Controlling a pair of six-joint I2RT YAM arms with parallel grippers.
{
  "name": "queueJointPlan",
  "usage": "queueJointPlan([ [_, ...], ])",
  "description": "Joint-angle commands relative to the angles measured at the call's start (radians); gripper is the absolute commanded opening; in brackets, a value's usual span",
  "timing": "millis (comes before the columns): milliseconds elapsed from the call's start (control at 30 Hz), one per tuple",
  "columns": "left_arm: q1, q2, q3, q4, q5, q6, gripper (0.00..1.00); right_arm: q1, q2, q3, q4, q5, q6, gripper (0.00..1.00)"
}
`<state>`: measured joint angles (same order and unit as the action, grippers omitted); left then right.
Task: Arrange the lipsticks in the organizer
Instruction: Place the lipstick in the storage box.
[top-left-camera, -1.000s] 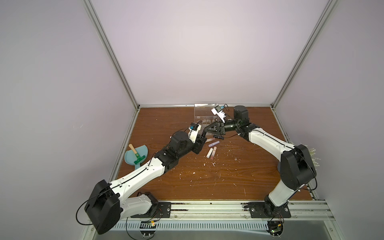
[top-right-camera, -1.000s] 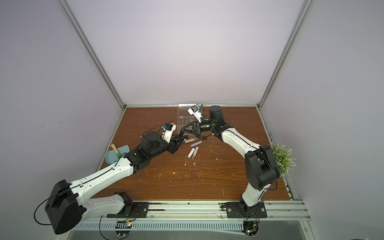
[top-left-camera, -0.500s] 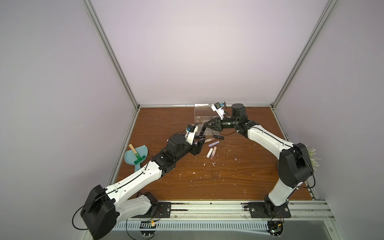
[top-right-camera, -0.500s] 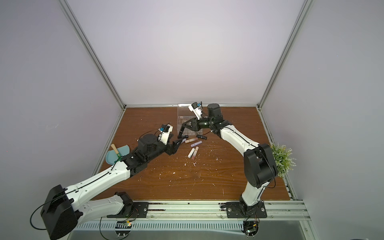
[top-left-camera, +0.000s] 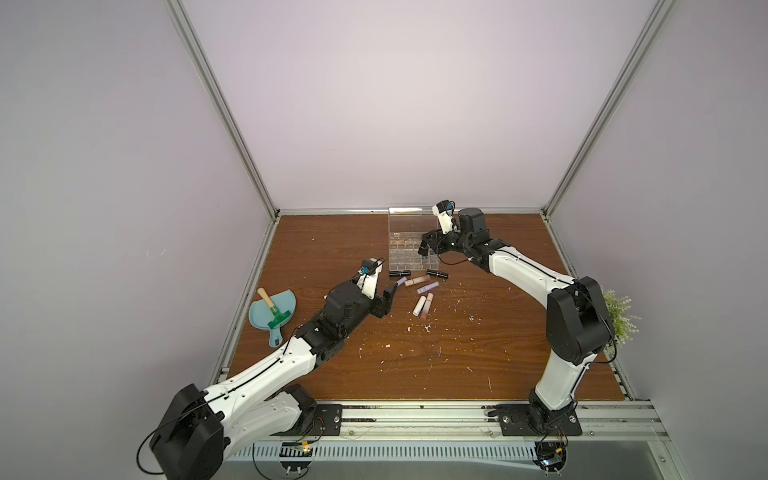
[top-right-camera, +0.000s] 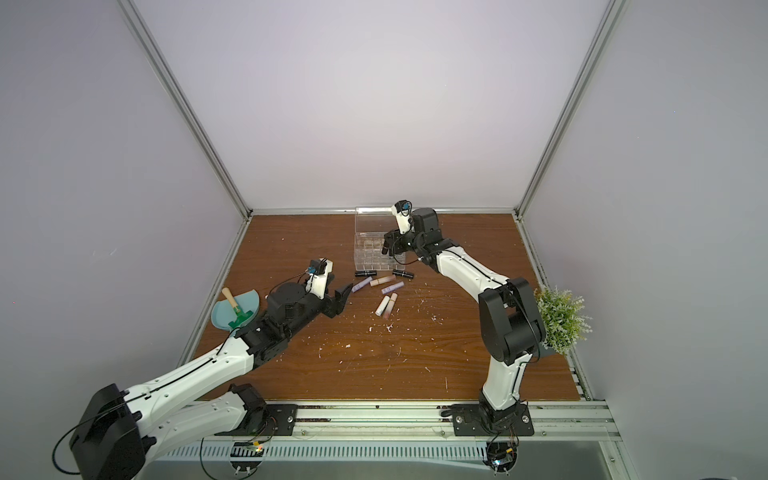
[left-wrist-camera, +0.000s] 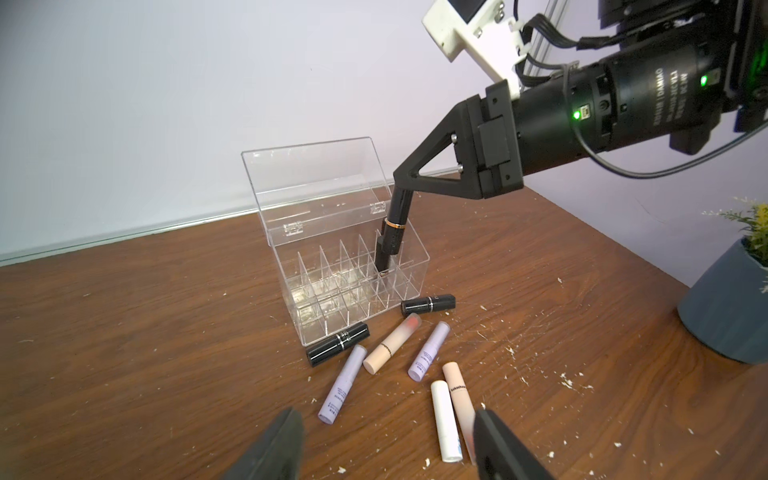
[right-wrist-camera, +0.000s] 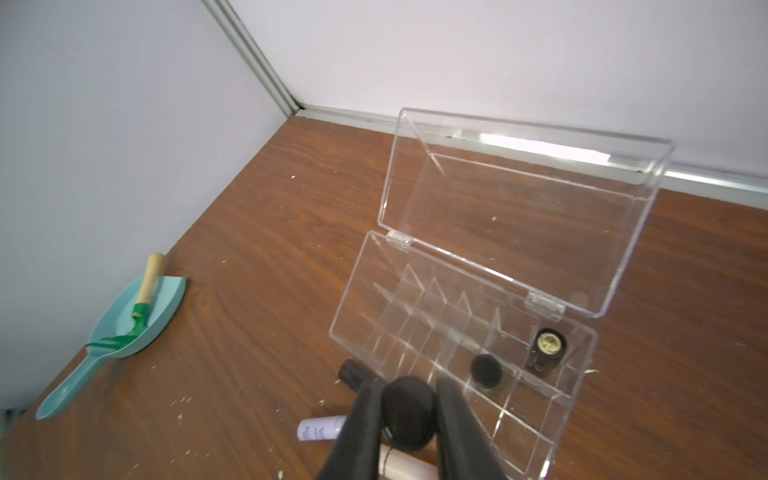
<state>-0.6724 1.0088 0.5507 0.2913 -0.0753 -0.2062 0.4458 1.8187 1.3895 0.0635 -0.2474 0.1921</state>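
My right gripper holds the black lipstick and should next move outward toward the lid, then down to release it in the back cell beside the standing ones, as that's empty.
The clear organizer (top-left-camera: 405, 253) (top-right-camera: 370, 254) (left-wrist-camera: 332, 291) stands at the back of the table with its lid up. My right gripper (top-left-camera: 424, 249) (top-right-camera: 386, 248) (right-wrist-camera: 409, 399) is shut on a black lipstick (left-wrist-camera: 392, 230) (right-wrist-camera: 409, 413), held tilted over the organizer's cells. Two black lipsticks (right-wrist-camera: 485, 370) (right-wrist-camera: 548, 347) stand in cells. Several lipsticks lie in front of the organizer: black (left-wrist-camera: 337, 344), black (left-wrist-camera: 428, 304), lilac (left-wrist-camera: 343, 384), beige (left-wrist-camera: 392, 343), white (left-wrist-camera: 445, 422). My left gripper (top-left-camera: 388, 297) (top-right-camera: 343, 297) (left-wrist-camera: 386, 415) is open and empty, just short of them.
A teal dustpan (top-left-camera: 272, 309) (right-wrist-camera: 137, 320) with a green hand brush lies by the left wall. A potted plant (top-right-camera: 559, 320) (left-wrist-camera: 731, 299) stands at the right edge. White crumbs are scattered over the wooden table (top-left-camera: 478, 353).
The grippers were together over the lipsticks. My left gripper opened and drew back to the left. My right gripper carried the black lipstick back over the organizer.
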Motion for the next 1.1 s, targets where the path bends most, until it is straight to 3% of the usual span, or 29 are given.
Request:
queueJointPlan([
  [0, 0.015, -0.016, -0.010, 0.049, -0.019, -0.002, 0.68, 0.005, 0.000, 0.049, 0.087, 0.117, -0.058, 0.16],
  [400, 0.017, -0.010, -0.017, 0.063, -0.007, -0.004, 0.68, 0.018, 0.055, 0.050, 0.182, 0.232, -0.110, 0.16],
  [1067, 0.017, -0.004, -0.007, 0.062, 0.006, -0.008, 0.68, 0.019, 0.148, 0.082, 0.201, 0.237, -0.126, 0.15],
])
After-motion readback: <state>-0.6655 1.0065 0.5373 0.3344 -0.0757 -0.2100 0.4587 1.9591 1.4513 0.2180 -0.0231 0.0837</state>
